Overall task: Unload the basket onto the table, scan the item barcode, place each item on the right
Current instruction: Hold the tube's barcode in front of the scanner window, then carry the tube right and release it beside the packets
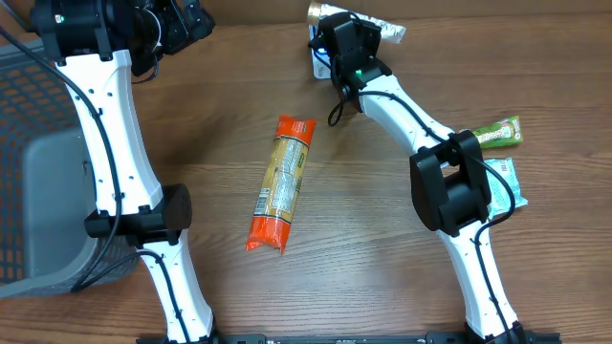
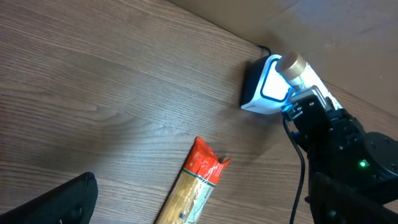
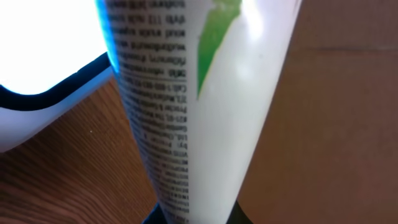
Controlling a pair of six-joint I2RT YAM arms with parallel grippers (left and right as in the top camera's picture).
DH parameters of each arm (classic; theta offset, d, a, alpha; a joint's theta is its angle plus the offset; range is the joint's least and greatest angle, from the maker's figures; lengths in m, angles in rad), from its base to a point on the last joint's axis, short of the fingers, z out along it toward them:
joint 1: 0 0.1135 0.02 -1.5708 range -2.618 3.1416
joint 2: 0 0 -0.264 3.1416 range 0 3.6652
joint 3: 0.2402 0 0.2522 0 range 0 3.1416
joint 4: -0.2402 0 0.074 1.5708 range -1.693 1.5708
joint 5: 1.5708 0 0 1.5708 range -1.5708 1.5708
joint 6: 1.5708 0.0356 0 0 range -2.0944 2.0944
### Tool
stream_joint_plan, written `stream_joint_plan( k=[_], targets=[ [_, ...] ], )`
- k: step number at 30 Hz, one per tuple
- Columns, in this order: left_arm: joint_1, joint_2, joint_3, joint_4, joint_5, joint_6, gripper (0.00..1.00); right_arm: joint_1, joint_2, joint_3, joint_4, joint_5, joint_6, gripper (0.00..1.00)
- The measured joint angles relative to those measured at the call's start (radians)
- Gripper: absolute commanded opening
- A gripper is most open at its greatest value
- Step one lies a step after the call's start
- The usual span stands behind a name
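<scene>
The tube's print faces the lit scanner. My right gripper should lift away, swing back while turning, and lower the tube onto the green and teal packets.
My right gripper (image 1: pixel 350 46) is shut on a white tube (image 1: pixel 368 27) with a gold cap (image 1: pixel 323 11), holding it just over the white scanner (image 1: pixel 320 63) at the far edge of the table. In the right wrist view the tube (image 3: pixel 205 93) fills the frame, its small black print turned toward the glowing scanner (image 3: pixel 43 62); no barcode shows. The left wrist view shows the scanner (image 2: pixel 264 87) lit blue with the gold cap (image 2: pixel 292 64) above it. My left gripper (image 1: pixel 177 29) hangs open at the far left, nothing between its fingers (image 2: pixel 62 202).
An orange pasta packet (image 1: pixel 282 183) lies mid-table, also below my left gripper (image 2: pixel 193 186). A green packet (image 1: pixel 497 134) and a teal packet (image 1: pixel 502 186) lie at the right by the right arm. A grey basket (image 1: pixel 38 191) stands at the left edge.
</scene>
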Motion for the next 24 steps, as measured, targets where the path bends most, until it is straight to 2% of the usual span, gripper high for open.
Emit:
stream_joint_plan(
  k=[10, 11, 14, 17, 20, 22, 24],
  targets=[
    [0.000, 0.000, 0.000, 0.000, 0.000, 0.000, 1.00, 0.008, 0.000, 0.000, -0.009, 0.000, 0.029, 0.04],
    [0.000, 0.000, 0.000, 0.000, 0.000, 0.000, 1.00, 0.010, -0.005, 0.000, -0.033, -0.008, 0.051, 0.04],
    [0.000, 0.000, 0.000, 0.000, 0.000, 0.000, 1.00, 0.025, -0.063, -0.003, -0.245, -0.088, 0.136, 0.04],
    [0.000, 0.000, 0.000, 0.000, 0.000, 0.000, 1.00, 0.053, -0.217, -0.009, -0.528, -0.265, 0.302, 0.04],
    [0.000, 0.000, 0.000, 0.000, 0.000, 0.000, 1.00, 0.066, -0.392, -0.010, -0.732, -0.473, 0.452, 0.04],
    [0.000, 0.000, 0.000, -0.001, 0.000, 0.000, 1.00, 0.060, -0.554, -0.002, -0.851, -0.608, 0.661, 0.04],
    [0.000, 0.000, 0.000, 0.000, 0.000, 0.000, 1.00, 0.032, -0.640, 0.008, -0.948, -0.664, 0.816, 0.04]
  ],
)
